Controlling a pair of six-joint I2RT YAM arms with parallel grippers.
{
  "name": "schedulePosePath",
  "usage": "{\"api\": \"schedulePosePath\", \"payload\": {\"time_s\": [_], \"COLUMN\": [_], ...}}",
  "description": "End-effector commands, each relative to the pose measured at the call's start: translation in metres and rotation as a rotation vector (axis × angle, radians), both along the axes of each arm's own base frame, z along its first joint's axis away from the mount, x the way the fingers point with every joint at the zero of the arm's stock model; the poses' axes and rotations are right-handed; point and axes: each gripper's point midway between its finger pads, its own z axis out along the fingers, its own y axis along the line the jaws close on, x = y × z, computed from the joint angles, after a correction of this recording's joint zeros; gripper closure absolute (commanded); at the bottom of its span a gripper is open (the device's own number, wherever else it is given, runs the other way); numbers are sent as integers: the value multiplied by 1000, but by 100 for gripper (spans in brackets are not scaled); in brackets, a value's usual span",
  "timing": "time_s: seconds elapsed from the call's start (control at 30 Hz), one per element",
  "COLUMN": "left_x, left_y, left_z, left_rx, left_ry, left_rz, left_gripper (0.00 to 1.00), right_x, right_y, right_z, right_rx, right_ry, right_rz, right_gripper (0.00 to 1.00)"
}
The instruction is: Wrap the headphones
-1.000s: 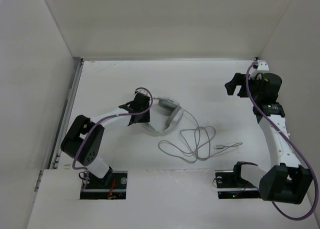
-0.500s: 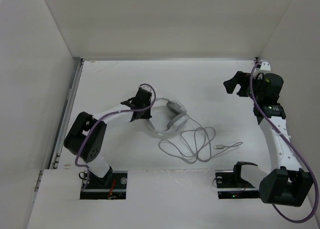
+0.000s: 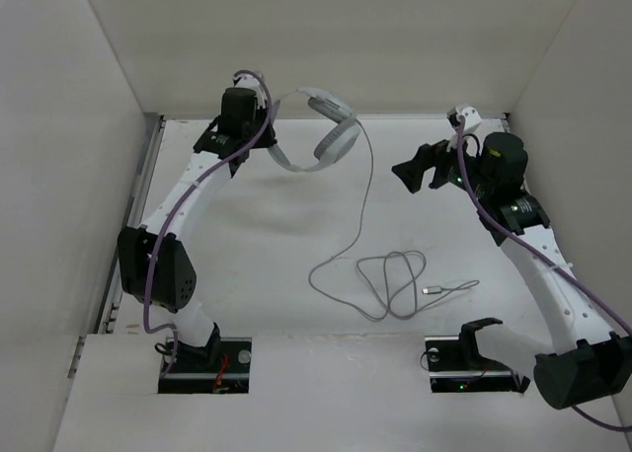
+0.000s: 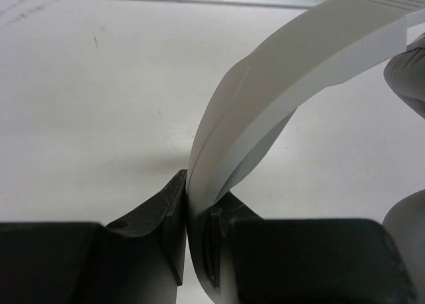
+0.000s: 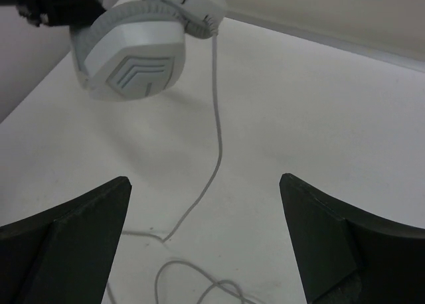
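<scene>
My right gripper goes left in the top view next, open fingers around the hanging piece of cable, which dangles free below the earcup.
The white and grey headphones (image 3: 321, 128) hang in the air near the back of the table. My left gripper (image 3: 259, 141) is shut on the white headband (image 4: 279, 85). The thin grey cable (image 3: 365, 190) drops from one earcup to the table and lies there in loose loops (image 3: 385, 284), ending in a plug (image 3: 432, 290). My right gripper (image 3: 415, 172) is open and empty, raised to the right of the headphones. In the right wrist view an earcup (image 5: 133, 62) hangs at the top left and the cable (image 5: 216, 111) runs down between the open fingers.
White walls enclose the table on the left, back and right. A metal rail (image 3: 138, 200) runs along the left edge. The arm bases (image 3: 202, 358) sit at the near edge.
My left gripper has lifted the headphones off the table and carried them back and up. The cable now hangs slack from them. My right gripper has moved left toward the headphones.
</scene>
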Motion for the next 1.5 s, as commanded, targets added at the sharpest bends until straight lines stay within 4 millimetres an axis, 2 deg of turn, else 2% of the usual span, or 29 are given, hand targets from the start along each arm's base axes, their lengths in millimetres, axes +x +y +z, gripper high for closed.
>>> {"api": "schedulePosePath", "payload": {"time_s": [0.0, 0.13, 0.27, 0.33, 0.53, 0.7, 0.83, 1.07, 1.3, 1.47], "left_x": [7, 5, -1, -4, -17, -23, -23, -26, -21, -14], "left_y": [-8, -13, -13, -11, -10, -13, -18, -33, -35, -35], "left_z": [47, 83, 111, 122, 147, 178, 203, 243, 268, 287], "left_rx": [-63, -93, -107, -114, -148, -180, -225, -308, -401, -472], "left_ry": [-81, -132, -178, -200, -235, -292, -327, -380, -402, -426], "left_rz": [-63, -126, -155, -159, -195, -223, -240, -284, -280, -280], "left_gripper": [100, 100, 100, 100, 100, 100, 100, 100, 100, 100], "right_x": [-4, 2, 23, 30, 42, 50, 49, 50, 37, 26], "right_y": [24, 51, 65, 70, 78, 88, 100, 104, 110, 117], "right_z": [40, 56, 84, 89, 74, 60, 58, 44, 51, 49], "right_rx": [-36, -51, -13, 5, 4, 30, 55, 56, 183, 250], "right_ry": [-140, -222, -321, -330, -321, -305, -325, -311, -305, -292], "right_rz": [92, 128, 86, 88, 84, 95, 116, 118, 167, 229], "right_gripper": [0, 0, 0, 0, 0, 0, 0, 1, 14, 25]}}
